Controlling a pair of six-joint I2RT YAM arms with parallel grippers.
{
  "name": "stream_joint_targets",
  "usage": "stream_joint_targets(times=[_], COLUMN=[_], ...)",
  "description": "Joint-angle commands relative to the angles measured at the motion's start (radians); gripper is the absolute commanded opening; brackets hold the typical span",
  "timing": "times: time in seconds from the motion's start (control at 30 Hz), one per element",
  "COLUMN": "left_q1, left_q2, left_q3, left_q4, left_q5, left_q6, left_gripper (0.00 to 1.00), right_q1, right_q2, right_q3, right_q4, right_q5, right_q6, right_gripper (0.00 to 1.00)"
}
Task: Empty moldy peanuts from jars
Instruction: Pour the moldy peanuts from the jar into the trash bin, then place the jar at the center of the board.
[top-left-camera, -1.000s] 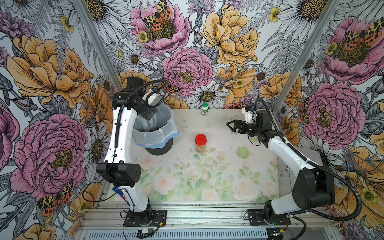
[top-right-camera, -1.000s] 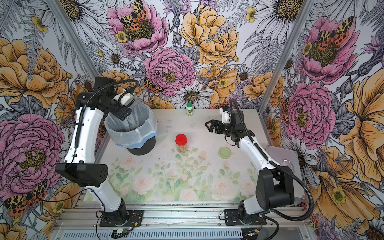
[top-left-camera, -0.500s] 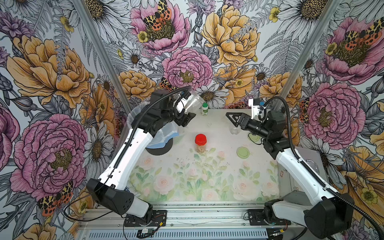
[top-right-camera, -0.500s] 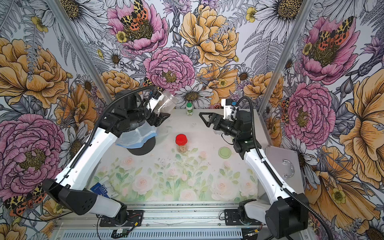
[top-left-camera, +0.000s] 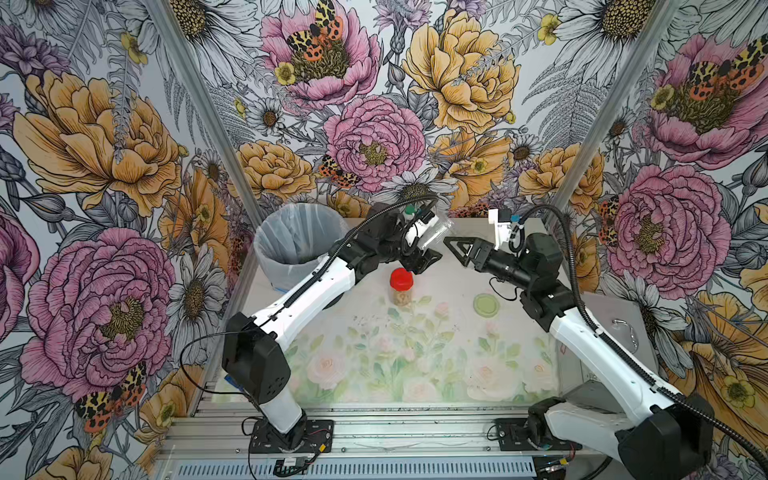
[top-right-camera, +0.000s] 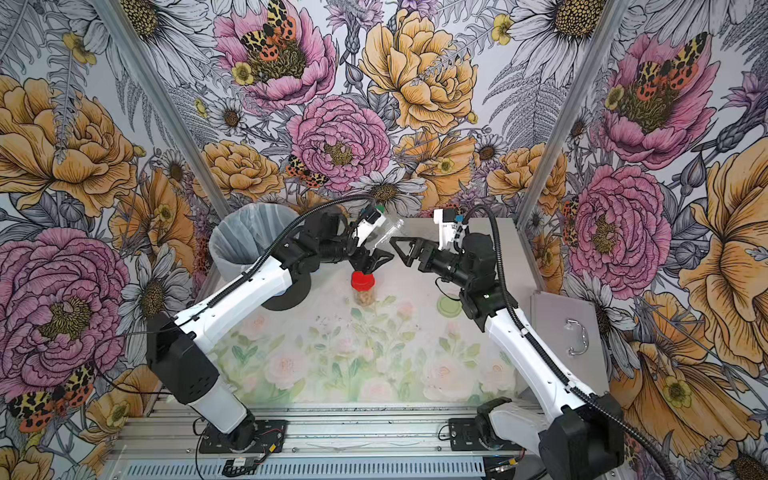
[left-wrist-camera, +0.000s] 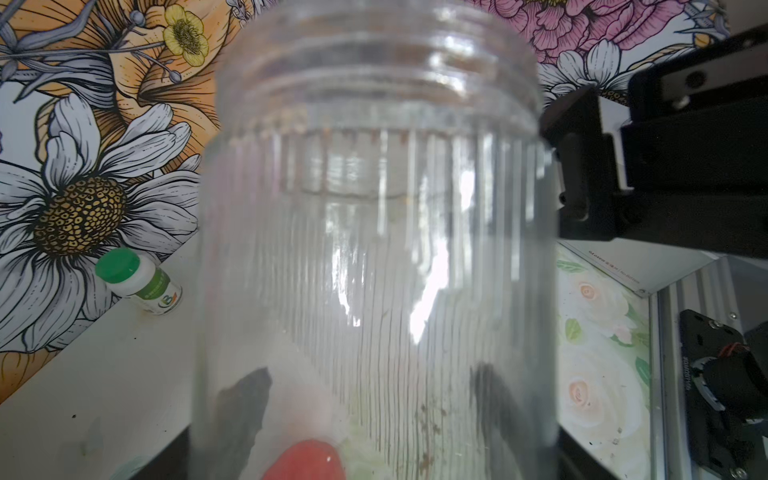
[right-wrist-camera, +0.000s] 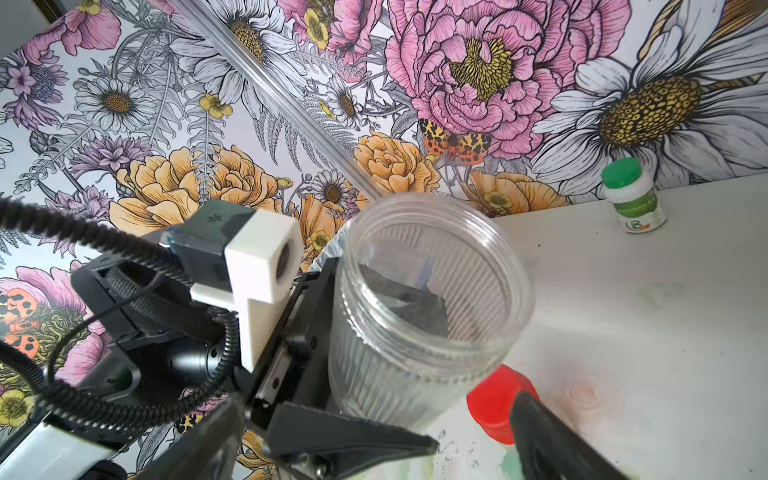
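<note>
My left gripper's fingers leave the clear ribbed jar's open end (top-left-camera: 444, 228) (right-wrist-camera: 436, 284) free. My right gripper needs to slide its open fingers toward and around it next, to close there.
My left gripper (top-left-camera: 428, 246) is shut on an empty, lidless clear ribbed jar (top-left-camera: 435, 232), held tilted in the air over the back middle of the table. Its fingers (left-wrist-camera: 245, 407) show dark through the glass of that jar (left-wrist-camera: 374, 249). My right gripper (top-left-camera: 453, 247) stands open, facing the jar's mouth (right-wrist-camera: 424, 307) at close range with nothing in its jaws. Below them stands a jar with a red lid (top-left-camera: 401, 279), moldy peanuts (top-left-camera: 401, 297) inside it; it also shows as the red lid (top-right-camera: 363, 281) in a top view.
A bin with a clear liner (top-left-camera: 297, 241) stands at the back left. A pale green lid (top-left-camera: 486, 303) lies on the table at the right. A small white bottle with a green cap (right-wrist-camera: 631, 195) stands by the back wall.
My left arm swung the jar from over the bin to the right, above the table's middle. My right gripper rose, turned toward the jar and opened a little wider.
</note>
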Motion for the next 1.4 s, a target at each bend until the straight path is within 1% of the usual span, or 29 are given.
stream_joint_targets(times=[0.0,0.2,0.3,0.87,1.1,1.27,1.37], left_q1=[-0.010,-0.018,-0.020,-0.047,-0.051,-0.051,-0.051], left_q2=[-0.009,-0.017,-0.029,0.016,0.027,0.028,0.025], left_q3=[0.050,0.029,0.012,0.012,0.019,0.026,0.024], left_q4=[0.124,0.155,0.171,0.200,0.200,0.207,0.208], left_q5=[0.040,0.030,0.047,0.068,0.078,0.081,0.082], left_q6=[-0.015,-0.019,-0.018,-0.022,-0.026,-0.027,-0.022], left_gripper=[0.15,0.15,0.15,0.15,0.15,0.15,0.15], right_q1=[0.006,0.009,0.009,0.011,0.002,0.003,0.003], right_q2=[-0.010,0.000,0.003,0.108,0.132,0.167,0.175], right_q3=[-0.014,-0.018,-0.022,0.041,0.079,0.092,0.080], right_q4=[-0.002,-0.011,0.007,0.169,0.177,0.183,0.199], right_q5=[0.056,0.098,0.111,0.085,0.084,0.057,0.063], right_q6=[-0.021,-0.026,-0.020,0.039,0.011,0.022,0.027], right_gripper=[1.00,1.00,1.00,1.00,1.00,0.98,0.98])
